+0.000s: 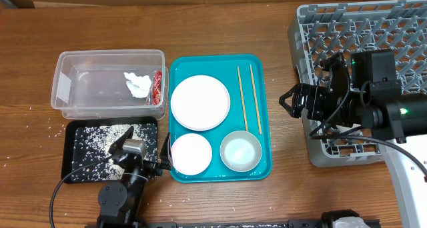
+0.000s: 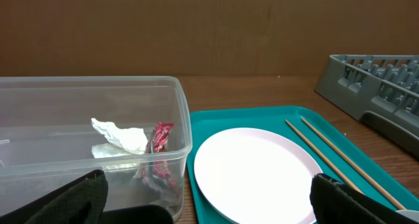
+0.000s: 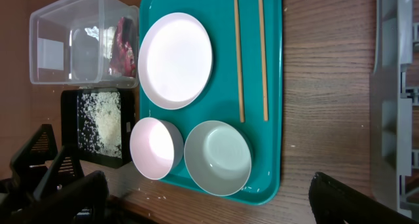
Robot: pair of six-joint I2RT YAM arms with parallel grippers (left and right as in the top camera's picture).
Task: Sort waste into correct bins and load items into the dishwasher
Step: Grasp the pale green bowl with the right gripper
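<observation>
Next, my right gripper moves down and back toward the teal tray (image 1: 263, 81), onto the small pale green bowl's rack-side rim, which stands clear of the other bowl.
The clear tub (image 1: 110, 81) holds a crumpled white tissue (image 1: 137, 85) and a red wrapper (image 1: 157, 88); both also show in the left wrist view, tissue (image 2: 121, 139) and wrapper (image 2: 159, 142). The black tray (image 1: 73, 163) holds rice grains (image 1: 100, 138). On the teal tray (image 1: 263, 81) lie a white plate (image 1: 200, 103), two bowls (image 1: 191, 153) (image 1: 241, 150) and two chopsticks (image 1: 248, 98). The grey dish rack (image 1: 360, 35) stands at the right. My left gripper (image 1: 137, 140) is open and empty over the black tray. My right gripper (image 1: 285, 103) is open and empty between teal tray and rack.
Loose rice grains (image 1: 40, 118) lie scattered on the wooden table left of the black tray, and a few lie by the teal tray's front edge (image 3: 163, 198). The right arm's body (image 1: 373, 101) hangs over the rack's middle and right part.
</observation>
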